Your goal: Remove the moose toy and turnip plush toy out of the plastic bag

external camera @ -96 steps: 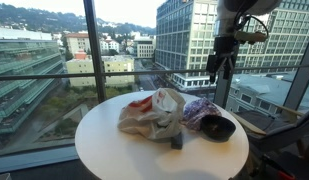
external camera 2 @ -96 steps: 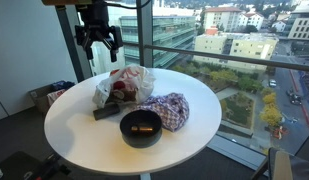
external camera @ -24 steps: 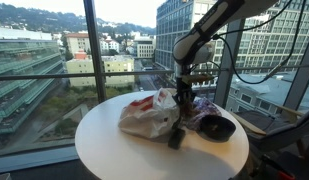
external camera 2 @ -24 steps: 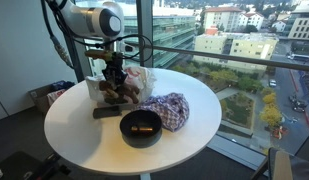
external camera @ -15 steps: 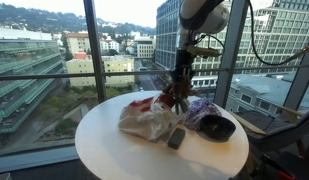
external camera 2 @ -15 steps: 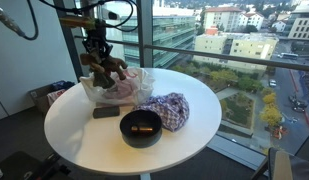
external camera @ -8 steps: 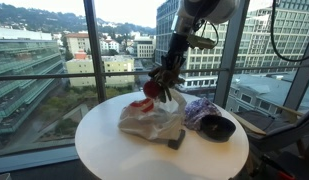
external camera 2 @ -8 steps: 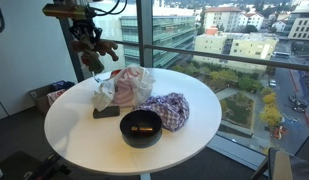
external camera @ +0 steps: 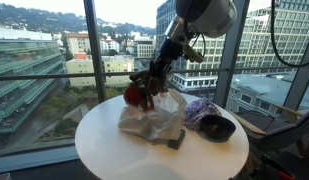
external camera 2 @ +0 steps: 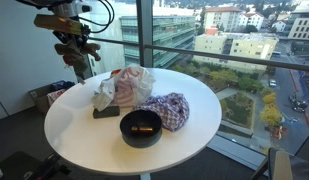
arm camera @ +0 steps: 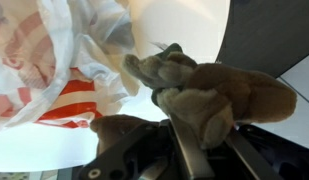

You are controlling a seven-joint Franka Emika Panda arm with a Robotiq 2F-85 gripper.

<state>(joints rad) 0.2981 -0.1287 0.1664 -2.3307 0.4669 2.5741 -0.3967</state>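
My gripper carries the moose toy away from the bag next and lowers it toward that open spot (external camera: 184,156) beside the dark flat object.
My gripper (arm camera: 209,132) is shut on the moose toy (arm camera: 219,92), a brown and tan plush that hangs in the air. In the second exterior view the toy (external camera: 137,96) (external camera 2: 78,52) is well above the table, to the left of the bag and clear of it. The plastic bag (external camera 2: 124,87) (external camera: 154,115) is white with red print and lies crumpled on the table; the wrist view shows it (arm camera: 44,60) just beside the toy. I cannot make out the turnip plush toy; the bag's folds hide its inside.
A round white table (external camera 2: 79,140) stands by tall windows. It carries a black bowl (external camera 2: 141,128) (external camera: 219,127), a purple checked cloth (external camera 2: 170,108) (external camera: 199,108) and a dark flat object (external camera 2: 104,113) (external camera: 176,142) by the bag.
My gripper has lifted the moose toy up out of the bag and carried it sideways, away from the bag and toward the table's edge. The bag has settled back.
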